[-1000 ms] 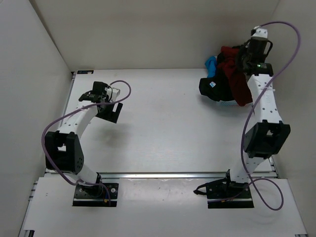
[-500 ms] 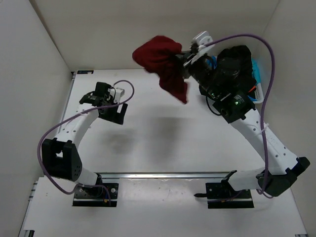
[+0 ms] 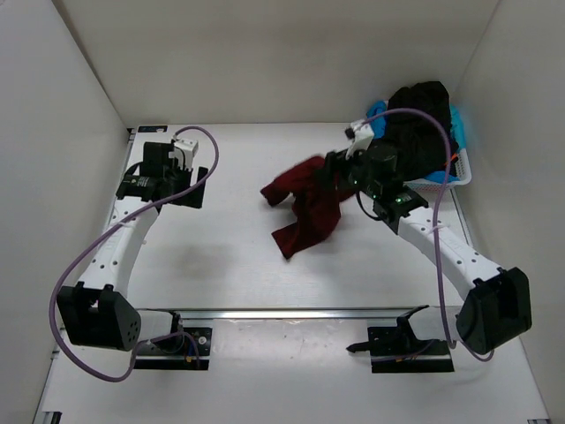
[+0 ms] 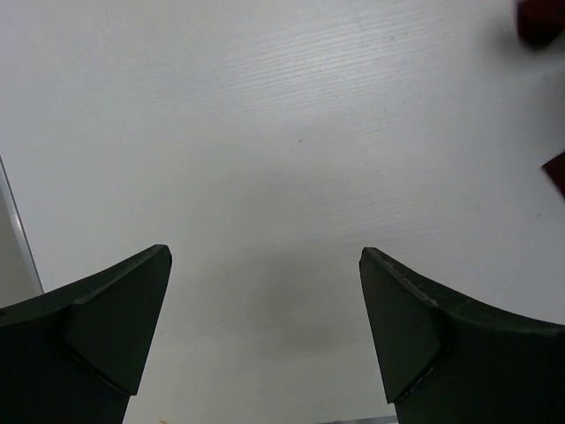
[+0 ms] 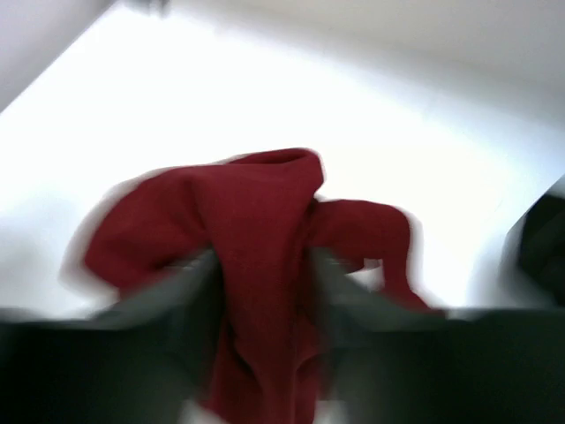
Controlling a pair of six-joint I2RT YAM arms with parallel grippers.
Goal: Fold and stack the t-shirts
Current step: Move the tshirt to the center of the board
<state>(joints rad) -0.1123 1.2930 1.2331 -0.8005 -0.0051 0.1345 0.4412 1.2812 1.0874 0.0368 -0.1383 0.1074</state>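
My left gripper moves to the right in the top view and lower next, onto the red t-shirt's near corner (image 3: 287, 251) (image 4: 556, 173), which hangs free of my right gripper.
The dark red t-shirt (image 3: 309, 208) hangs crumpled over the middle of the table, its lower end low near the surface. My right gripper (image 3: 340, 172) is letting go of its upper right end. In the blurred right wrist view the red cloth (image 5: 256, 203) fills the gap of that gripper (image 5: 262, 265), with a finger against each side. A black t-shirt (image 3: 424, 110) and a light blue one (image 3: 378, 115) are heaped at the back right. At the far left my left gripper (image 3: 163, 190) stands open and empty above bare table (image 4: 263, 254). A red corner (image 4: 538, 22) shows in its view.
A white lattice basket (image 3: 441, 181) sits under the heap at the back right, close to the right wall. White walls enclose the table on the left, back and right. A metal rail runs along the near edge by the arm bases.
The right arm swung the dark red t-shirt out of the basket heap, up over the back, then down to the table's middle. The left gripper rose straight up.
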